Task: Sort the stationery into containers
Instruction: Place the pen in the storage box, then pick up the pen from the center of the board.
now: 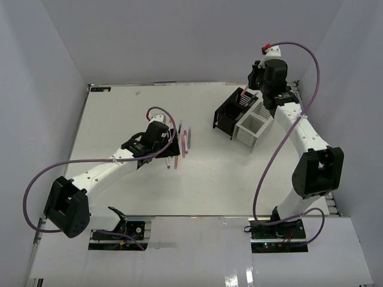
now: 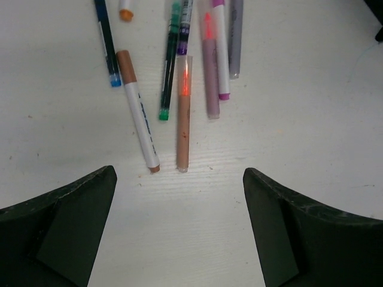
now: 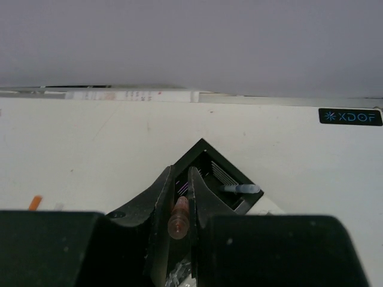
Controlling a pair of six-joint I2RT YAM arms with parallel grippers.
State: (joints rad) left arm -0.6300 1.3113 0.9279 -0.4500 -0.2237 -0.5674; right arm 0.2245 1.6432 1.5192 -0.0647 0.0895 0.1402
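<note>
I will next move my right gripper down toward the opening of the black container's far section and release the reddish pen inside, because a grey marker already lies there.
Several pens and markers of the stationery lie side by side on the table in front of my left gripper. The left wrist view shows a white marker, an orange pen, a green pen, a blue pen and purple markers. My left gripper is open, its tips just short of the pen ends, holding nothing. My right gripper is shut on a reddish pen above the black container. A grey marker lies in that container.
The black container and the white container stand side by side at the back right, close under the right arm. White walls close in the table on the left, back and right.
</note>
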